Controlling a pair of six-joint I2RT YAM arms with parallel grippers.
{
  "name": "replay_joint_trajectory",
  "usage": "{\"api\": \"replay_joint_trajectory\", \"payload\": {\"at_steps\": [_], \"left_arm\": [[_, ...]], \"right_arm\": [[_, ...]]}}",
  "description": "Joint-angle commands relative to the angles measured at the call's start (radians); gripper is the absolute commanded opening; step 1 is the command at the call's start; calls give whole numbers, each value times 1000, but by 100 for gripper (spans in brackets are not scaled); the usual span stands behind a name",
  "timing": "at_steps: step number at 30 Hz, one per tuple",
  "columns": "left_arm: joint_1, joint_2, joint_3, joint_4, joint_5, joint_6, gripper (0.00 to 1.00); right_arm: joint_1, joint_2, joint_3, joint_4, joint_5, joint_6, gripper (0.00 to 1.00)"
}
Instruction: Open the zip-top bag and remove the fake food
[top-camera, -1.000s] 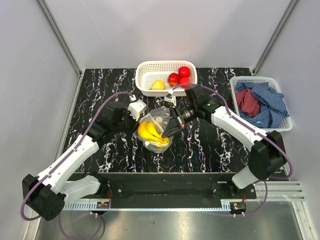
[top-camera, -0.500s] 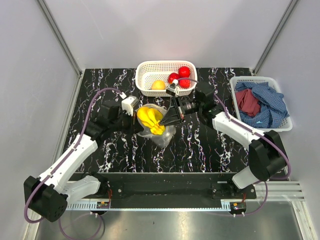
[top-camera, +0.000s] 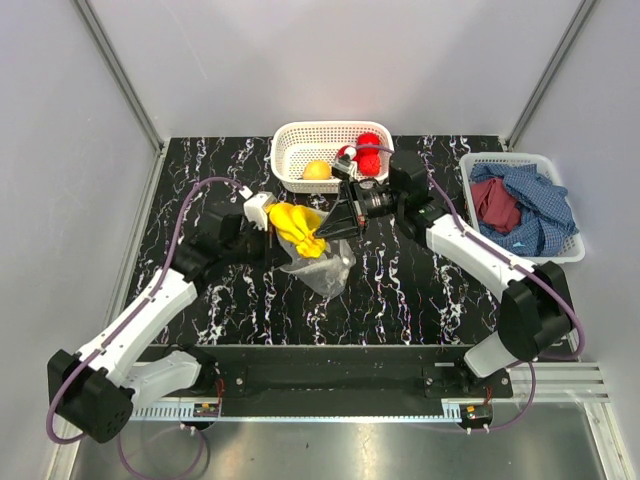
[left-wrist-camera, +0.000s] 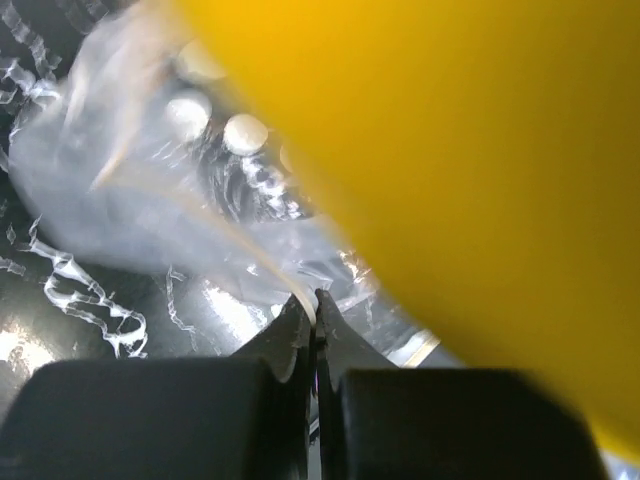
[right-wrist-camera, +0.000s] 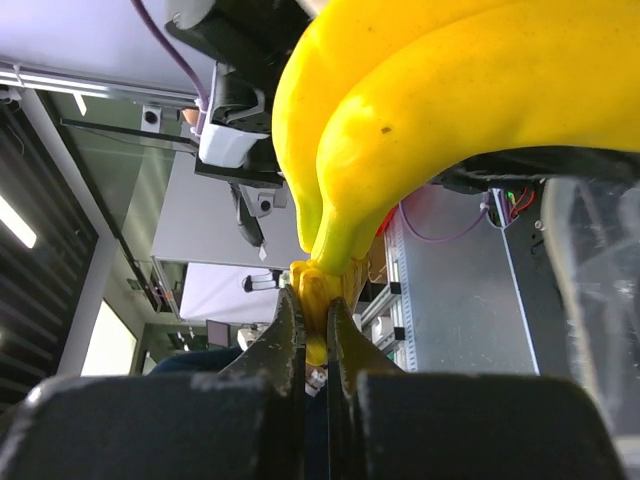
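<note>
My right gripper is next going to swing the banana bunch (top-camera: 296, 228) outward over the mesh basket's empty end (top-camera: 295, 153) beside the yellow-orange fruit, lower it and release its stem.
The yellow banana bunch (top-camera: 296, 228) hangs in the air, out of the clear dotted zip-top bag (top-camera: 322, 266), which droops below it onto the table. My right gripper (top-camera: 326, 231) is shut on the bunch's stem (right-wrist-camera: 318, 290). My left gripper (top-camera: 272, 229) is shut on the bag's edge (left-wrist-camera: 296, 290); the bananas fill the upper right of the left wrist view (left-wrist-camera: 480, 150). The white mesh basket (top-camera: 290, 140) at the back holds red apple-like pieces (top-camera: 368, 152) and a yellow-orange round fruit (top-camera: 317, 170).
A second white basket (top-camera: 520, 160) at the right edge holds blue and red cloths (top-camera: 525, 205). The black marbled table (top-camera: 420, 290) is walled by grey panels at left, right and back.
My right gripper has lifted the banana bunch up and back out of the bag. The bag has sagged down. My left gripper has moved slightly back, still holding the bag's edge.
</note>
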Motion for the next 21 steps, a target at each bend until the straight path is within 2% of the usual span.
{"api": "replay_joint_trajectory", "payload": {"at_steps": [1,6,11,14,18,21], "left_arm": [[5,45,23,-73,-117,-49,0],[6,41,24,-107,-180,-69,0],[9,44,46,-136,-182,-61,0],[9,41,44,-151,-179,-53,0],[9,13,21,-150,-143,-55,0],[9,4,11,-147,-108,-52,0]], "right_arm": [[-7,-87,94,16,25,21,0],[-13,-58,193,17,67,33,0],[-24,7,305,17,80,47,0],[-58,72,377,-51,132,-30,0],[-99,198,538,-312,274,-286,0],[-122,319,655,-374,347,-358,0]]}}
